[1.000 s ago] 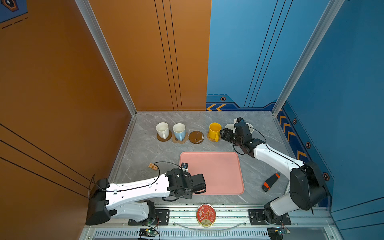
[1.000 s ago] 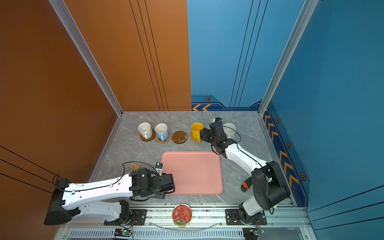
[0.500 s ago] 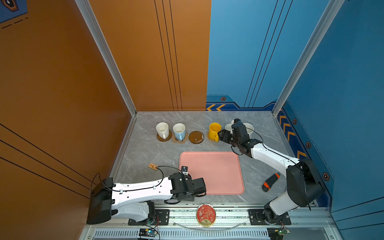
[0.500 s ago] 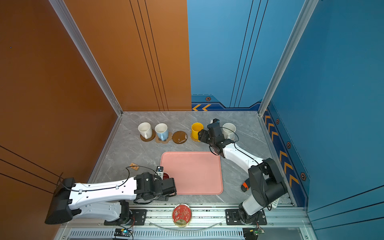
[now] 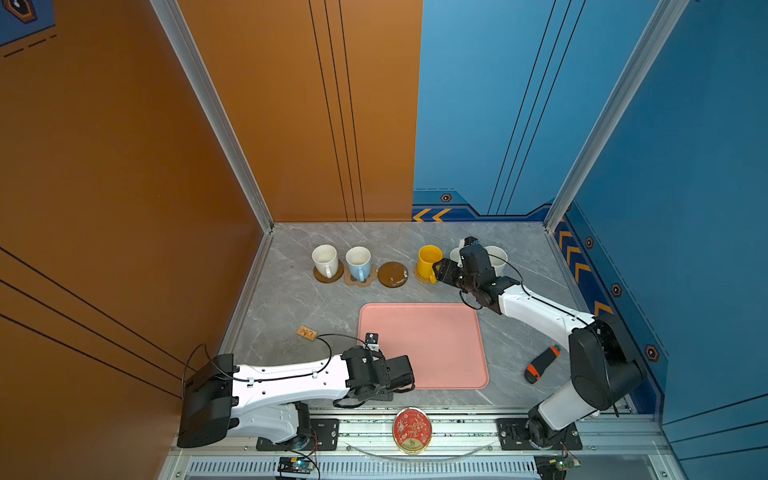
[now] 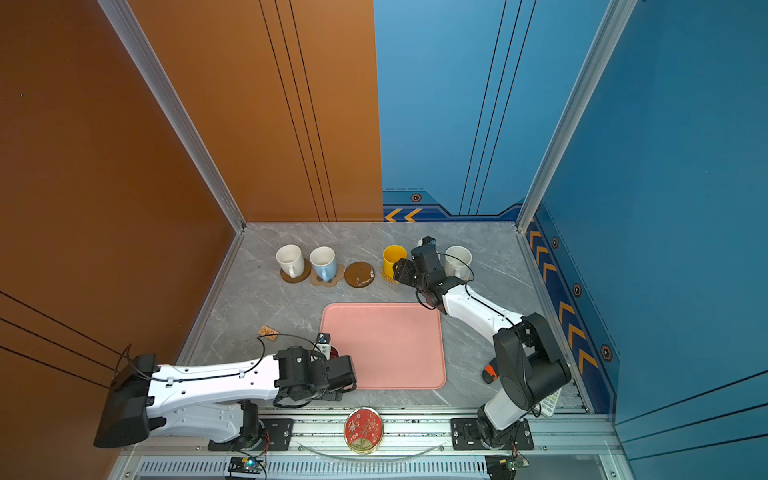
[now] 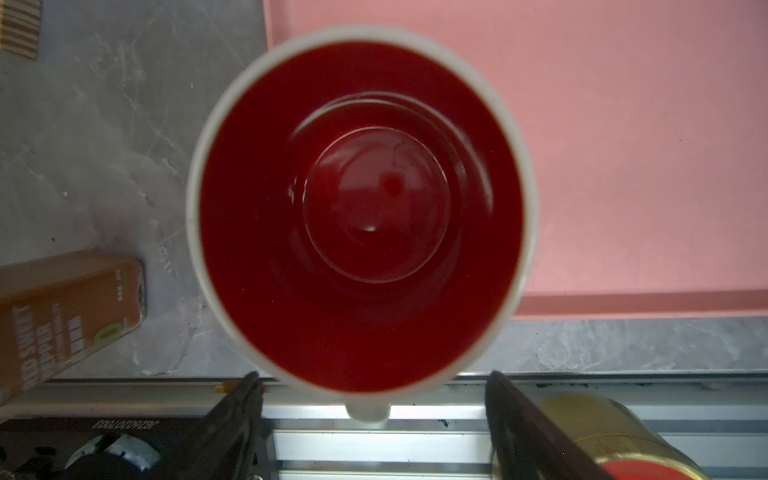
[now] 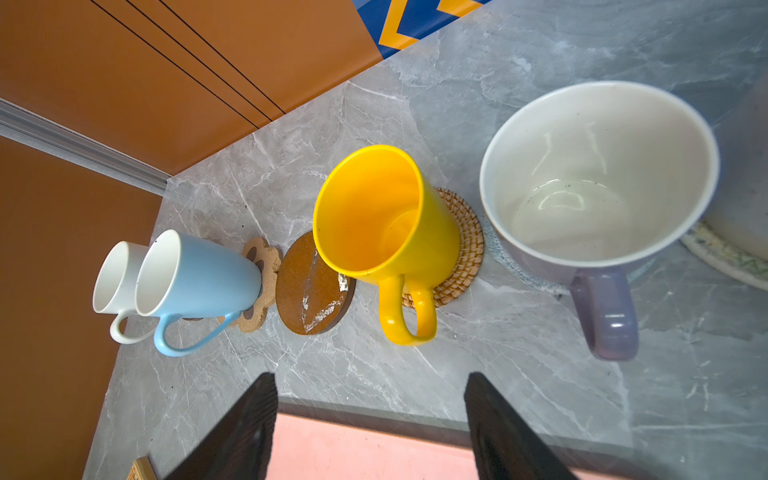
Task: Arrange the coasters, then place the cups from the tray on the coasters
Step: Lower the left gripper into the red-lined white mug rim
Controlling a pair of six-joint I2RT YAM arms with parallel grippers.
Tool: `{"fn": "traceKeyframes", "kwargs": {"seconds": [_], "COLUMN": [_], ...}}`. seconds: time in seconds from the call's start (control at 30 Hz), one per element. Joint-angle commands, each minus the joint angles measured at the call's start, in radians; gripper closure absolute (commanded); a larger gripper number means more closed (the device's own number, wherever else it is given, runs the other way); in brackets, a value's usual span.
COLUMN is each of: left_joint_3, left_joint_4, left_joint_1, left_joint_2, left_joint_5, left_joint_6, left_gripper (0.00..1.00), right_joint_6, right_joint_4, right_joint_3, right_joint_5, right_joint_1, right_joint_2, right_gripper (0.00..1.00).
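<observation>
My left gripper moves down past the red-inside cup's rim next, onto its handle, and closes, since the handle already sits between the open fingers.
Along the back stand a white cup (image 5: 325,257) on a brown round coaster (image 5: 328,275), a light blue cup (image 5: 358,259) on the paw coaster (image 5: 360,281), a bare brown coaster (image 5: 392,274) and a yellow cup (image 5: 429,257) on the rattan coaster (image 8: 465,249). Beyond it are the lavender cup (image 8: 598,174) and a speckled cream cup (image 5: 496,254). My right gripper (image 8: 370,386) is open and empty in front of the yellow cup. My left gripper (image 7: 372,386) is open above the red-inside cup (image 7: 361,208) at the near left corner of the pink tray (image 5: 424,345). The cup's handle lies untouched between the fingers.
A red-and-gold tin (image 5: 411,430) sits on the front rail. An orange-and-black object (image 5: 540,365) lies right of the tray, a small patterned packet (image 5: 306,332) lies left of it, and a brown box (image 7: 70,311) is beside the red-inside cup. Walls enclose three sides.
My left arm has moved down and its jaws have opened wider. My right gripper has shifted slightly left, toward the yellow cup.
</observation>
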Motion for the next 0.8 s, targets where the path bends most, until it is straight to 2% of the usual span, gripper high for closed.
{"fn": "traceKeyframes", "kwargs": {"seconds": [0.0,0.4,0.77], "left_joint_3": [-0.022,-0.071,-0.085], "left_joint_4": [0.019,0.104,0.124], "left_joint_1": [0.018,0.065,0.092], "left_joint_2": [0.017,0.034,0.043], "left_joint_5": [0.013,0.01,0.012], "left_joint_6": [0.01,0.028,0.047], "left_gripper": [0.15,0.22,0.37], "right_joint_6": [0.001,0.002,0.002], "right_joint_4": [-0.01,-0.01,-0.011], "right_joint_3": [0.033,0.04,0.041], "right_joint_5": [-0.007,-0.011,-0.015], "right_joint_1": [0.006,0.006,0.006], "right_joint_2": [0.014,0.028,0.029], "right_gripper": [0.3,0.3,0.31]}}
